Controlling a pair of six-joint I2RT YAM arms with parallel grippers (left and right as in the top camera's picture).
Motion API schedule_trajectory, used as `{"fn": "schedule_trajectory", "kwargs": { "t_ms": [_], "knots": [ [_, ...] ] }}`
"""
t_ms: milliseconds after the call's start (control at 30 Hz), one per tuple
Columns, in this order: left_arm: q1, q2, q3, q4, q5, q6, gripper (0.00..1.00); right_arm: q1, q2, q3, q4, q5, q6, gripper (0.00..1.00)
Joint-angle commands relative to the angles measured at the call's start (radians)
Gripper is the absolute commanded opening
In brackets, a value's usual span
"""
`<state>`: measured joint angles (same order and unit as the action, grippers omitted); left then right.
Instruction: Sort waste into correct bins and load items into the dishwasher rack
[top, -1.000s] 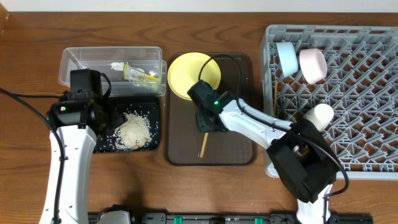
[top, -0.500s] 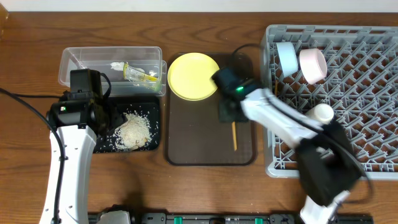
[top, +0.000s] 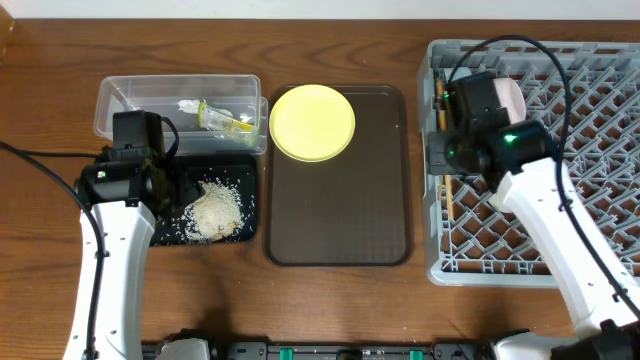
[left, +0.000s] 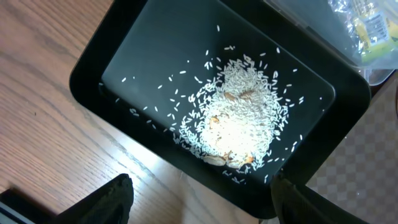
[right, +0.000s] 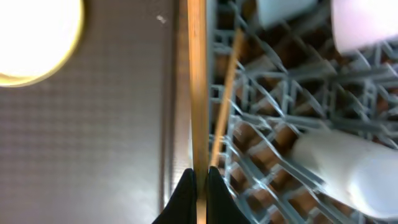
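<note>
The open slot (top: 445, 198) beside the second chopstick lies below. The right gripper lowers into the rack next and releases the wooden chopstick there.
My right gripper (right: 198, 177) is shut on a wooden chopstick (right: 197, 87) and holds it over the left edge of the grey dishwasher rack (top: 560, 200). A second chopstick (right: 225, 93) lies in the rack beside it. A pale cup (right: 354, 168), a light blue bowl (right: 280, 9) and a pink bowl (right: 367, 22) sit in the rack. The yellow plate (top: 312, 122) lies on the brown tray. My left gripper (left: 205, 208) is open and empty over the near edge of the black tray (left: 124, 56), which holds rice scraps (left: 239, 127). The yellow-green wrapper (top: 222, 118) lies in the clear tub (top: 130, 100).
The large dark brown serving tray (top: 340, 215) lies between the bins and the rack. The rack's left wall stands right beside its edge. The right arm (top: 560, 230) crosses over the rack.
My right gripper has carried the chopstick from the brown tray rightward to the rack's left edge. The left arm has not moved.
</note>
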<state>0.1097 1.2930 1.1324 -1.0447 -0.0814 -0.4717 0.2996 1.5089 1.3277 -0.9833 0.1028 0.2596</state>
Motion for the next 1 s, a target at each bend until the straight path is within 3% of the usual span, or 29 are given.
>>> {"fn": "schedule_trajectory", "kwargs": {
  "t_ms": [0,300,400,467,633,867,967],
  "knots": [
    [0.004,-0.002,0.004,0.001,-0.005,-0.002,0.74,-0.042,0.036,-0.009,-0.011,0.005,-0.048,0.01],
    [0.004,-0.002,0.004,0.011,0.022,-0.002,0.74,-0.064,0.171,-0.025,0.023,-0.001,-0.036,0.02],
    [0.002,-0.002,0.004,0.014,0.032,-0.002,0.76,-0.064,0.197,-0.025,0.033,-0.002,-0.036,0.23],
    [0.002,-0.002,0.004,0.017,0.048,-0.001,0.78,-0.064,0.197,-0.025,0.034,-0.002,-0.036,0.27],
    [-0.008,-0.002,0.004,0.046,0.051,0.010,0.80,-0.071,0.161,-0.023,0.037,0.002,-0.029,0.25],
    [-0.120,0.003,0.005,0.175,0.158,0.155,0.80,-0.110,-0.006,-0.023,0.037,0.002,-0.029,0.25],
    [-0.192,0.024,0.005,0.235,0.158,0.173,0.81,-0.144,-0.090,-0.023,0.040,0.000,-0.029,0.35]
  ]
}}
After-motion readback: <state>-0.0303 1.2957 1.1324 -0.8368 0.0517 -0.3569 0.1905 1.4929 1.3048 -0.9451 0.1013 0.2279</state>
